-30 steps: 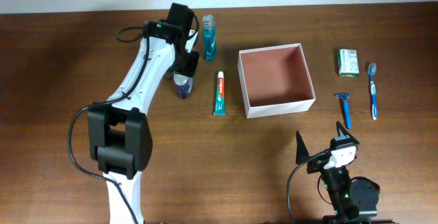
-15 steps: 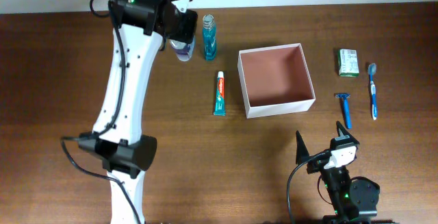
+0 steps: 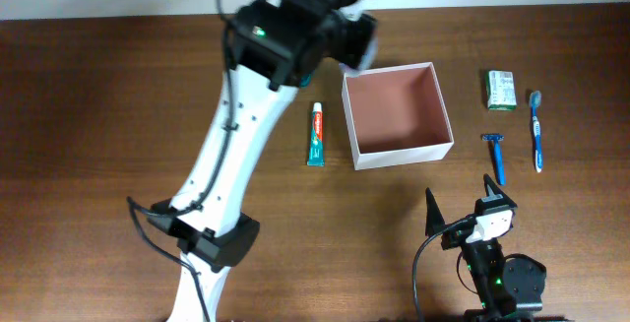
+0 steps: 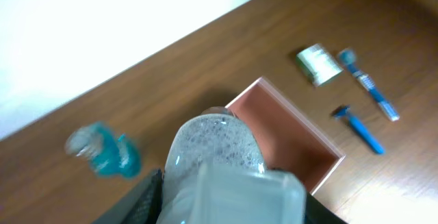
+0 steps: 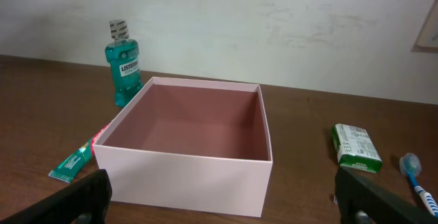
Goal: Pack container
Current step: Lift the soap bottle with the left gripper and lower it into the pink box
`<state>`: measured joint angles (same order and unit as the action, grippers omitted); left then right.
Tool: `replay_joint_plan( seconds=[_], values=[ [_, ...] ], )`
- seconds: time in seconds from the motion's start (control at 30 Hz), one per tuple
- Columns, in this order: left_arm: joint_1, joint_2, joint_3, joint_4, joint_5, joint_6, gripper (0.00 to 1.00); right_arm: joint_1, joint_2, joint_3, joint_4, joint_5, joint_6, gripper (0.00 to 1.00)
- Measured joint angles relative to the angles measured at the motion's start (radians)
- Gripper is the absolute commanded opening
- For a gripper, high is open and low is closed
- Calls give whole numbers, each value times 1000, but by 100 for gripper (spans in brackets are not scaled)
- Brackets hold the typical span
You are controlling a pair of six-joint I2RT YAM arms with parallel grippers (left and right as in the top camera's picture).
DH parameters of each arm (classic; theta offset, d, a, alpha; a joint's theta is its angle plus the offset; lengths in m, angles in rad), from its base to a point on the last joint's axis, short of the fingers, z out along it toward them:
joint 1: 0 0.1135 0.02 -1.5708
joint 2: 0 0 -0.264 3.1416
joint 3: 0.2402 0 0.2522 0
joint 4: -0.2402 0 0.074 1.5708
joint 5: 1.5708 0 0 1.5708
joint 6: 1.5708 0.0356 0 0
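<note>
My left gripper needs to lower the clear bottle just inside the container's side by the toothpaste tube and then open, so the bottle gets into the container [image 3: 402, 155].
The container [image 3: 402, 155], a square white-walled box with a reddish-brown inside, stands empty mid-table. My left gripper [image 3: 351, 42] hangs over its far left corner, shut on a clear bottle [image 4: 215, 148] of foamy liquid. In the left wrist view the bottle fills the space between the fingers and the container [image 4: 304, 148] lies just beyond it. Near the front edge, my right gripper [image 3: 461, 212] stands open and empty, facing the container [image 5: 185, 166].
A toothpaste tube [image 3: 315, 135] lies left of the container. To its right are a green-white soap packet [image 3: 500, 90], a blue razor [image 3: 495, 157] and a toothbrush [image 3: 536, 130]. A teal mouthwash bottle [image 5: 123, 63] stands behind the container's left side, hidden by the arm in the overhead view.
The left arm has lifted the clear bottle from beside the mouthwash and carried it right, to the container's far left corner. The right arm has not moved.
</note>
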<state>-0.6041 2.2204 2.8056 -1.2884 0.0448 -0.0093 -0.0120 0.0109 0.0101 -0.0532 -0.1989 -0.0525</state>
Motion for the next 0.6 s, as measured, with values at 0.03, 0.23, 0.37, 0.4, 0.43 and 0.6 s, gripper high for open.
replay_joint_plan(
  seconds=[0.03, 0.23, 0.37, 0.4, 0.43, 0.6],
  values=[
    [-13, 6, 0, 19, 2, 0, 29, 0, 0, 0, 0, 0, -1, 99],
    [-50, 95, 3, 69, 8, 0, 30, 0, 0, 0, 0, 0, 0, 99],
    [-49, 196, 3, 69, 8, 0, 30, 0, 0, 0, 0, 0, 0, 99],
    [-49, 220, 3, 69, 7, 0, 30, 0, 0, 0, 0, 0, 0, 98],
    [-48, 240, 3, 70, 7, 0, 30, 0, 0, 0, 0, 0, 0, 99],
    [-48, 307, 2, 74, 7, 0, 30, 0, 0, 0, 0, 0, 0, 99]
  ],
)
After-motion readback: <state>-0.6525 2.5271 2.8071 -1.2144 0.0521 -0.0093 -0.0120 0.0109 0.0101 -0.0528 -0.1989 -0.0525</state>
